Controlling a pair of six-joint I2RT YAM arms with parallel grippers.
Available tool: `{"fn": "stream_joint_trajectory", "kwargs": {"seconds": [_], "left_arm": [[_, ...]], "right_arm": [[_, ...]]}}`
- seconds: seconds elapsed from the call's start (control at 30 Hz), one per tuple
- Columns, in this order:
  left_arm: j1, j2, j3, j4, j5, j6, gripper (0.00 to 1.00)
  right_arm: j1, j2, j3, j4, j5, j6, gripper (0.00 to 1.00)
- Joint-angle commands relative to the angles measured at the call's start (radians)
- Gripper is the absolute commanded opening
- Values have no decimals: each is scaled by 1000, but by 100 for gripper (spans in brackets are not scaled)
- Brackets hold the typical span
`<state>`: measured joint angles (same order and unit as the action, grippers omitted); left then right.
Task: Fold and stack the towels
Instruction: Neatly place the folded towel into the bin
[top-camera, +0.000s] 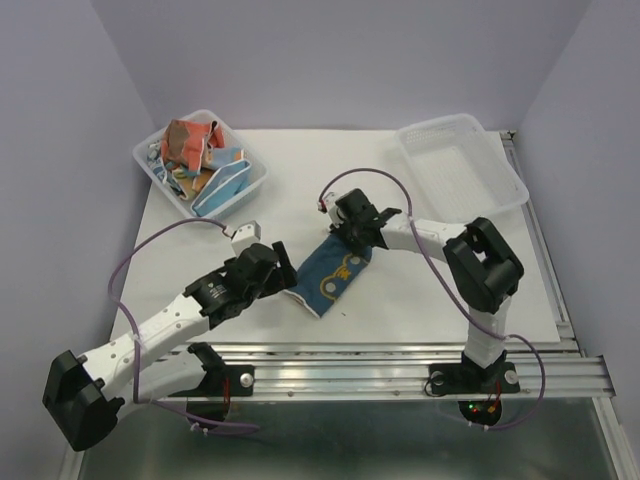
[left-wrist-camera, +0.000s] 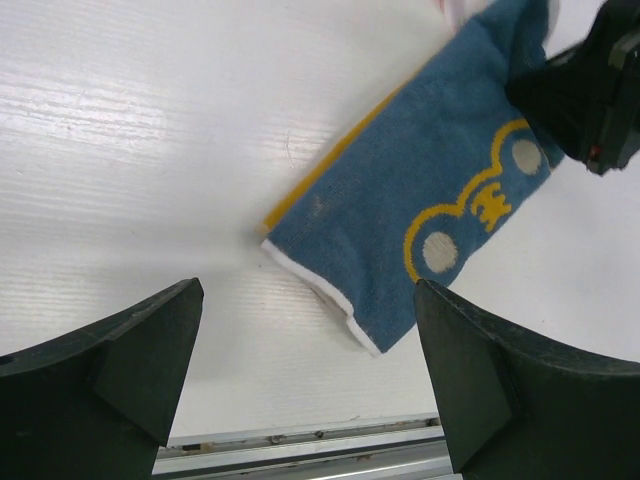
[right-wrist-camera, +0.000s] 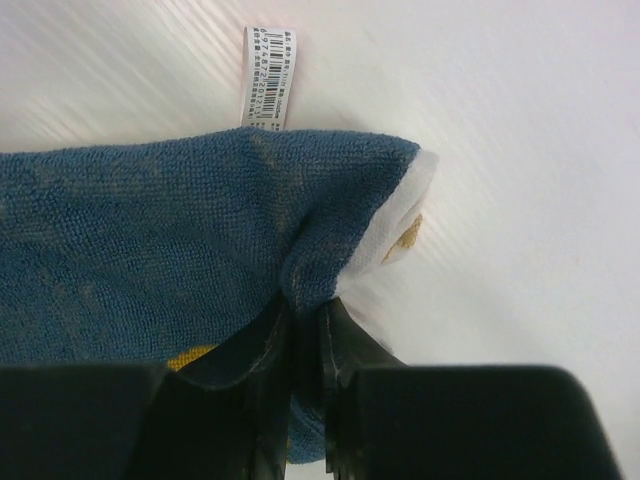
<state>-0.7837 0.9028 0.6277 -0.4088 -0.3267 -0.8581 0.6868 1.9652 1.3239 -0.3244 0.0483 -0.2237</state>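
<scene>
I will next lift the folded towel across with my right gripper, lower it into the basket and let go. The empty basket is to the right of my right gripper in the top view.
A blue towel (top-camera: 332, 274) with yellow rings, pale dots and a white edge lies folded on the white table (top-camera: 420, 300). My right gripper (right-wrist-camera: 308, 318) is shut on that blue towel's (right-wrist-camera: 150, 260) far corner, pinching a fold of cloth next to its white label (right-wrist-camera: 264, 92). My left gripper (left-wrist-camera: 308, 350) hovers open just off the near left corner of the blue towel (left-wrist-camera: 400, 220), touching nothing. In the overhead view the left gripper (top-camera: 283, 262) sits at the towel's left end and the right gripper (top-camera: 352, 232) at its upper end. More towels (top-camera: 195, 155) lie crumpled in a basket.
A clear basket (top-camera: 148, 160) holding the crumpled towels stands at the back left. An empty clear basket (top-camera: 462, 170) stands at the back right. A metal rail (top-camera: 400, 352) runs along the table's near edge, also seen as the rail (left-wrist-camera: 300, 455) just under the left fingers.
</scene>
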Motion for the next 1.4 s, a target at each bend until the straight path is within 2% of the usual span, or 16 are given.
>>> {"fn": "stream_joint_trajectory", "kwargs": {"seconds": [0.0, 0.07, 0.1, 0.17, 0.23, 0.33, 0.4, 0.5, 0.53, 0.6, 0.67, 0.77, 0.9, 1.03, 1.2, 1.37], "left_arm": [[1, -31, -19, 5, -28, -7, 99], [1, -36, -20, 10, -28, -6, 99], [1, -36, -23, 19, -31, -1, 99], [1, -35, -20, 24, -32, 2, 99], [1, -31, -14, 22, -34, 8, 99], [0, -28, -11, 31, -35, 17, 99], [1, -21, -8, 42, -32, 28, 99], [1, -2, 6, 36, -32, 36, 99], [1, 2, 7, 33, -32, 37, 99], [3, 11, 10, 33, -31, 39, 99], [3, 18, 10, 28, -29, 41, 99], [3, 28, 18, 15, -38, 36, 99], [4, 42, 33, 1, -51, 37, 99], [6, 70, 67, -22, -78, 44, 99], [9, 116, 101, -53, -112, 50, 99], [21, 154, 119, -70, -127, 56, 99]], "right_arm": [[-9, -158, -191, 63, 275, 121, 3], [-15, -225, -265, 87, 358, 148, 1], [-36, -291, -313, 84, 439, 218, 1], [-73, -340, -321, 20, 482, 314, 1], [-87, -390, -347, -57, 655, 360, 1], [-87, -449, -410, -41, 797, 224, 1], [-93, -494, -489, 66, 866, 109, 1], [-147, -652, -563, 163, 758, -32, 1], [-174, -766, -587, 215, 610, -130, 1], [-178, -877, -687, 315, 461, -298, 1], [-184, -1033, -739, 367, 380, -399, 1], [-211, -1179, -770, 360, 294, -503, 1], [-243, -1214, -721, 257, 220, -598, 1], [-318, -1126, -655, 162, 150, -666, 1], [-518, -1083, -585, 145, 7, -759, 1], [-616, -1088, -516, 76, -123, -859, 1]]}}
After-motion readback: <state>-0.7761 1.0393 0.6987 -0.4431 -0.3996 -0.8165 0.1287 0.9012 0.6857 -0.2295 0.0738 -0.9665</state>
